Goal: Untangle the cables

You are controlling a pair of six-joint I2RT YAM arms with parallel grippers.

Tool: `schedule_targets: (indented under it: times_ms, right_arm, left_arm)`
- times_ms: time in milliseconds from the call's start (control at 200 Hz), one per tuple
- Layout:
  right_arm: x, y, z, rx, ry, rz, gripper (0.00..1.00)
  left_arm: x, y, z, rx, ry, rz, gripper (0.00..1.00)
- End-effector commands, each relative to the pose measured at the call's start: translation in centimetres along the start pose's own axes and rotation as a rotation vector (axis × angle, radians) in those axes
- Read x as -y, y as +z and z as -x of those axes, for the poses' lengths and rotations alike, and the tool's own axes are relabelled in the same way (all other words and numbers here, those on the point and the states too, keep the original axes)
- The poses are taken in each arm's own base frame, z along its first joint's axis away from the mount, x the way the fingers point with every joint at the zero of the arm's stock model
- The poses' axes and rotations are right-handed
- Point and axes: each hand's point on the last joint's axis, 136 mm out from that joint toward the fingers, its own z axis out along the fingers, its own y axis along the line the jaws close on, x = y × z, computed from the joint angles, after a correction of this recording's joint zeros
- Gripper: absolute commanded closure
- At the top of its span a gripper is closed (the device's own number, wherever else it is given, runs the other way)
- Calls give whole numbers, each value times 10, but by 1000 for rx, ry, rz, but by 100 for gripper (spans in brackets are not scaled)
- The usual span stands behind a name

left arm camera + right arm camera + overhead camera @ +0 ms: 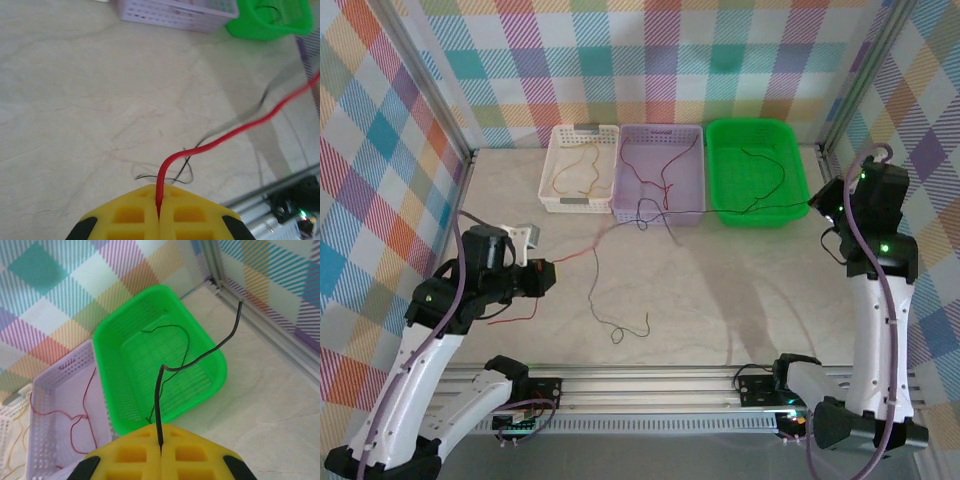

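Note:
Next, my right gripper swings toward the lilac basket's near side and releases the black cable over the table, since it still catches on the red one.
My left gripper [159, 194] is shut on a red cable [226, 139], which rises from the closed yellow jaws and runs off to the right above the table. From above, that left gripper [550, 273] sits at the table's left, and its red cable [578, 252] heads toward the baskets. My right gripper [161, 434] is shut on a black cable [158, 395], held above the near end of the green basket [106, 371]. In the top view the right gripper [817, 205] holds this black cable [760, 209] stretched leftward. A thin black cable [592, 290] loops over the table's middle.
Three baskets line the back: a white basket [552, 170] with a yellow-orange wire, a lilac basket [697, 165] with a red wire [82, 420], and a green basket [798, 170] with a thin black wire [170, 329]. An aluminium rail [650, 380] runs along the near edge.

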Motion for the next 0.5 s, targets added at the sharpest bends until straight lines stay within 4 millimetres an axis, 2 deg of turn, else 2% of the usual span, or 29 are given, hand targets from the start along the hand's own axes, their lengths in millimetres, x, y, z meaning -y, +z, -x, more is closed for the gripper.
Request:
schedule_targets:
  times_ms: [0, 85, 290, 380, 495]
  right_arm:
    - [14, -15, 18, 123, 31, -60, 100]
    - [15, -17, 17, 133, 31, -58, 100]
    - [-10, -20, 17, 107, 19, 70, 100]
    - [-17, -26, 24, 113, 11, 94, 100]
    - [-15, -36, 33, 143, 15, 73, 100]
  left_arm:
    - [-24, -8, 17, 56, -47, 127, 100]
    - [-39, -9, 28, 95, -82, 195, 100]
    - [-23, 6, 38, 99, -126, 86, 100]
    - [-28, 4, 43, 115, -116, 121, 100]
    - [-36, 1, 50, 136, -96, 176, 100]
